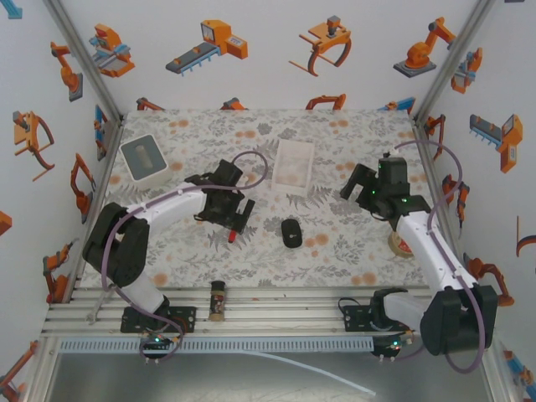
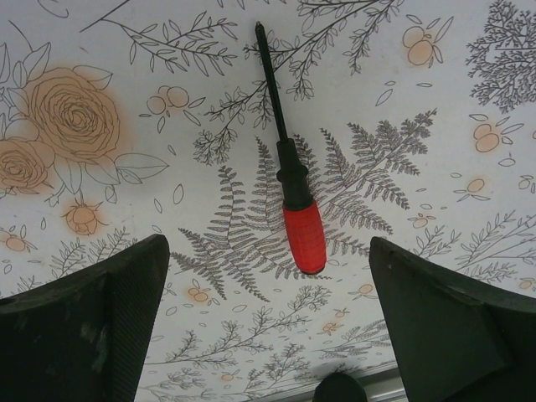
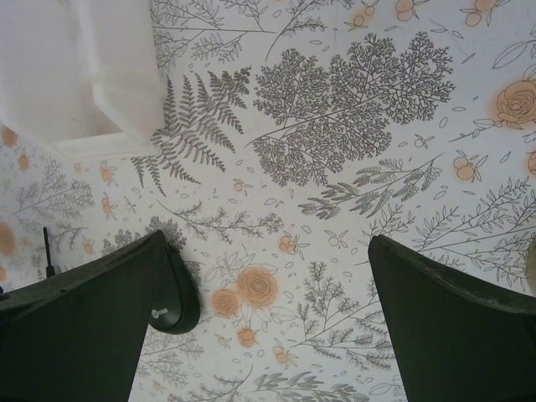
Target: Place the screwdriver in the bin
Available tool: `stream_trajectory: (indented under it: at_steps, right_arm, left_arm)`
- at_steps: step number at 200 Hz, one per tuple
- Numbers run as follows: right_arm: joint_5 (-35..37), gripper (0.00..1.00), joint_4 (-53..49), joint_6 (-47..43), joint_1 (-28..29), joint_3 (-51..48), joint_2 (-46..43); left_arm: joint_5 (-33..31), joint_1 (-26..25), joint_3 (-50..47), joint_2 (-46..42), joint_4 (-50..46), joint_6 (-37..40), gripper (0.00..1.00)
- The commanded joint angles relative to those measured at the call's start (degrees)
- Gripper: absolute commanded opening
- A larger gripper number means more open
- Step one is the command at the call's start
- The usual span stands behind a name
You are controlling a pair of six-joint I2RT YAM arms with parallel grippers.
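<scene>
The screwdriver's red handle (image 2: 303, 236) lies flat on the cloth below my open fingers. Next I will move my left gripper down until my fingers are on either side of it, then close.
The screwdriver (image 2: 289, 172) lies flat on the flowered cloth, its red handle (image 2: 303, 236) toward the camera and its thin black shaft pointing away. My left gripper (image 2: 268, 249) hovers open above it, the handle's end lying just ahead of the gap between the fingers (image 2: 100, 327), touching neither. From above, the left gripper (image 1: 237, 221) sits left of centre with the screwdriver's (image 1: 232, 237) red end peeking out below it. The bin (image 1: 295, 164), a whitish translucent tray, rests behind and to the right; its corner (image 3: 84, 75) also appears upper left. My right gripper (image 3: 268, 243) is open and holds nothing, hanging over bare cloth (image 1: 355, 188).
A black oval mouse (image 1: 291, 233) lies between the arms, and its edge (image 3: 174, 293) sits beside my right gripper's left finger. A white square box (image 1: 144, 159) stands at back left. A tape roll (image 1: 402, 244) sits right, a small bottle (image 1: 218, 300) at the near edge.
</scene>
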Motion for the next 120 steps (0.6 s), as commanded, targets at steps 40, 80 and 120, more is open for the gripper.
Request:
stream_trajectory:
  at_steps: [40,80,120]
  right_arm:
    - [0.74,0.98,2.24,1.86,0.66,-2.5,-0.83]
    - [0.9,0.98,2.16,1.79,0.67,-2.59,-0.92]
    - [0.57,0.98,1.89,1.9,0.62,-1.92,-1.59]
  left_arm:
    - [-2.44,-2.25,-2.57,0.21,1.85,-3.35,0.95]
    - [-2.66,-2.83,-2.36,1.71,1.95,-3.66,0.92]
    - [-2.52,-3.0,-2.22,3.35,2.05,-4.01,0.87]
